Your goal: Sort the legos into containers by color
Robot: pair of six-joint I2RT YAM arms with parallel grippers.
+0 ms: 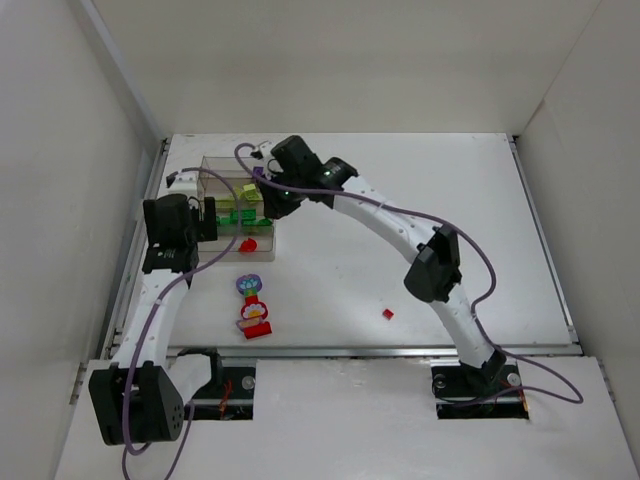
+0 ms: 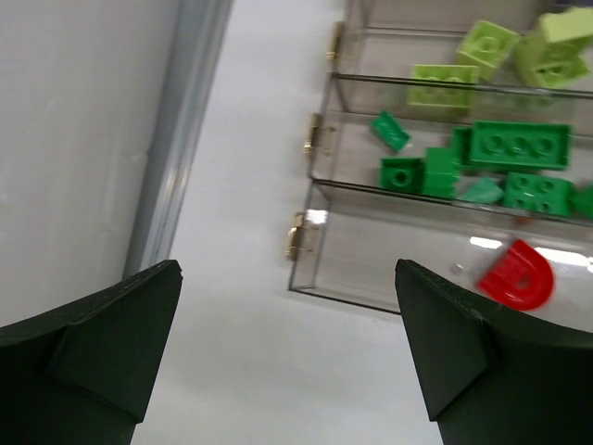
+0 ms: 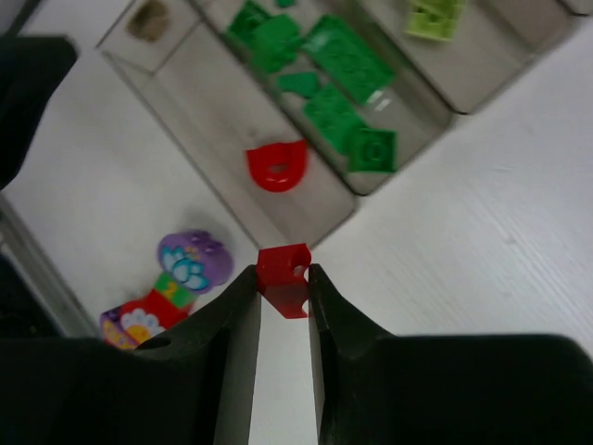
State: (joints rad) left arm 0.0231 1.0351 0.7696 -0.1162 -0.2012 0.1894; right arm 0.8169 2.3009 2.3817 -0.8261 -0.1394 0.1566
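Note:
The robot's right gripper needs to go down and shift to the left in the overhead view, over the tray's near section (image 1: 239,247) (image 3: 246,146), because that section holds the red arch piece.
My right gripper (image 3: 283,274) is shut on a small red brick (image 3: 283,260), held just off the near corner of the clear tray (image 3: 208,107). In the top view this gripper (image 1: 266,197) hangs over the tray (image 1: 205,163). One tray compartment holds a red arch piece (image 3: 275,167), the one beside it dark green bricks (image 3: 335,67), and a further one lime bricks (image 3: 434,17). My left gripper (image 2: 287,278) stands open and empty by the tray's left end (image 2: 318,232). A red, white and purple flower-topped piece (image 1: 254,305) lies on the table in front of the tray.
A tiny red brick (image 1: 387,314) lies alone on the table near the right arm's elbow. White walls close in the left, back and right sides. A metal rail (image 2: 176,139) runs along the table's left edge.

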